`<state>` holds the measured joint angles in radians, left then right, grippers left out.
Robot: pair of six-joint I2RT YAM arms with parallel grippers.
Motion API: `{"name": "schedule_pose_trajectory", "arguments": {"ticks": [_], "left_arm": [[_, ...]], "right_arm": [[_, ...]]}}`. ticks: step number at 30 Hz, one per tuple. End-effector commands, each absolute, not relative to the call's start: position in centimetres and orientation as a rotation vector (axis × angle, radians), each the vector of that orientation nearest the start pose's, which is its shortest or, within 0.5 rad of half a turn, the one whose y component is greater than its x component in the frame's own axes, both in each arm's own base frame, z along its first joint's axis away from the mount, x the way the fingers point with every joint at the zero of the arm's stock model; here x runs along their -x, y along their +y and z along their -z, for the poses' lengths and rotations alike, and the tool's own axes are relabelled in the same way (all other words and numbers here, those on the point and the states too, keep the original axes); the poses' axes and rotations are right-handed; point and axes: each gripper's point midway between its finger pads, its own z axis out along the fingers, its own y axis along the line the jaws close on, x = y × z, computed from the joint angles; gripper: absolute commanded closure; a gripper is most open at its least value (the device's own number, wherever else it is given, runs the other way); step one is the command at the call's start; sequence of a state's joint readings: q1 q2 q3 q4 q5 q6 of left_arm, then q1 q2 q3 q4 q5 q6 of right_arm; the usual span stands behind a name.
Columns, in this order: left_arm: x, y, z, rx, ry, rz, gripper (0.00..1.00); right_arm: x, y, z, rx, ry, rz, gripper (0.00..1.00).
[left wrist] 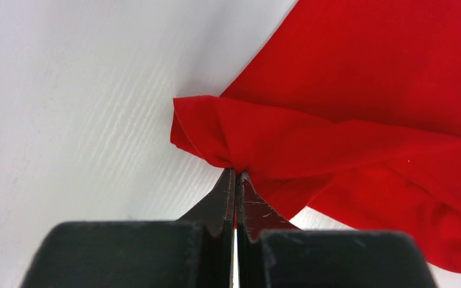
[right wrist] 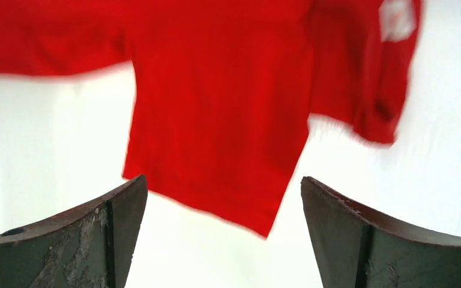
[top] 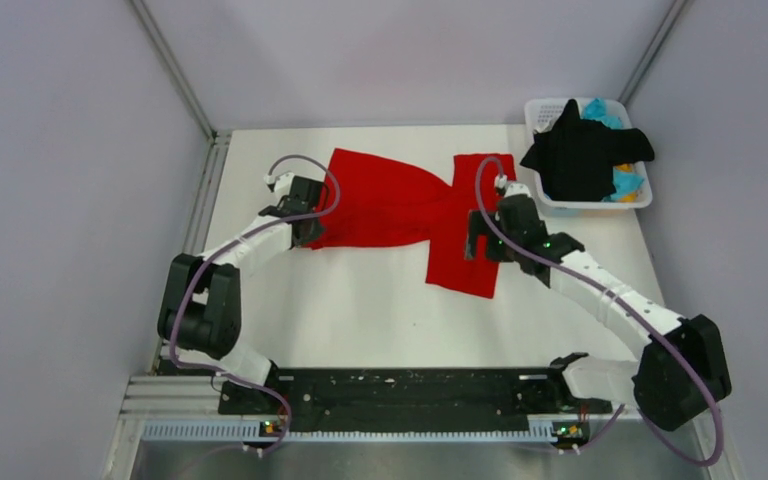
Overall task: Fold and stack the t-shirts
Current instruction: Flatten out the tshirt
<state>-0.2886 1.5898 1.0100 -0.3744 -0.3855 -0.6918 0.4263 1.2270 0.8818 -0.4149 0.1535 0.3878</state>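
Observation:
The panel's near corner on the basket side is below my right gripper and further back. Next I should move my right gripper back and down to that corner, then close it.
A bright red t-shirt (top: 400,205) lies spread across the back half of the white table (top: 380,320), twisted narrow in the middle, with a flat panel (top: 465,260) hanging toward the front. My left gripper (top: 305,232) is shut on a bunched corner of the red t-shirt (left wrist: 234,129) at its left front end. My right gripper (top: 480,240) hovers over the right panel, open, nothing between its fingers (right wrist: 126,204); the red cloth (right wrist: 216,138) lies flat on the table beyond them. A black t-shirt (top: 582,155) drapes over the basket, with cyan and orange cloth under it.
A white plastic basket (top: 632,200) stands at the back right corner of the table. Grey walls and metal frame rails (top: 175,75) close in the table on the left, back and right. Both arm bases sit on the black bar (top: 400,390) at the near edge.

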Motion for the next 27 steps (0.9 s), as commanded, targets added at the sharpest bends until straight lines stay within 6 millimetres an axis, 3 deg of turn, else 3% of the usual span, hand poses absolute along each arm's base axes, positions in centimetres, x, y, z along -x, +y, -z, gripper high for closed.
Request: {"name": "schedule_pose_trajectory", "arguments": {"ticks": [1, 4, 10, 16, 22, 24, 27], "left_arm": [[-37.3, -7.4, -8.2, 0.660, 2.323, 0.022, 1.00], [-37.0, -7.4, -8.1, 0.663, 2.325, 0.025, 1.00], [-36.2, -7.2, -7.8, 0.673, 2.332, 0.021, 1.00], [-35.6, -7.1, -7.8, 0.672, 2.334, 0.033, 1.00], [-35.2, -7.6, -7.6, 0.666, 2.353, 0.061, 1.00], [-35.1, -7.6, -7.4, 0.670, 2.359, 0.065, 1.00], [-34.8, -7.7, -7.5, 0.684, 2.363, 0.074, 1.00]], "right_arm": [[-27.4, 13.6, -9.1, -0.093, 2.422, -0.246, 0.06], [-26.5, 13.7, -7.1, -0.096, 2.453, -0.239, 0.08], [-26.8, 13.8, -5.3, -0.111, 2.486, -0.170, 0.23], [-27.2, 14.1, -3.5, -0.126, 2.508, -0.116, 0.28], [-27.5, 13.5, -1.6, -0.165, 2.523, -0.040, 0.40], [-27.3, 13.4, -1.2, -0.164, 2.527, -0.024, 0.50], [-26.9, 13.3, -1.4, -0.170, 2.520, -0.034, 0.95]]}}
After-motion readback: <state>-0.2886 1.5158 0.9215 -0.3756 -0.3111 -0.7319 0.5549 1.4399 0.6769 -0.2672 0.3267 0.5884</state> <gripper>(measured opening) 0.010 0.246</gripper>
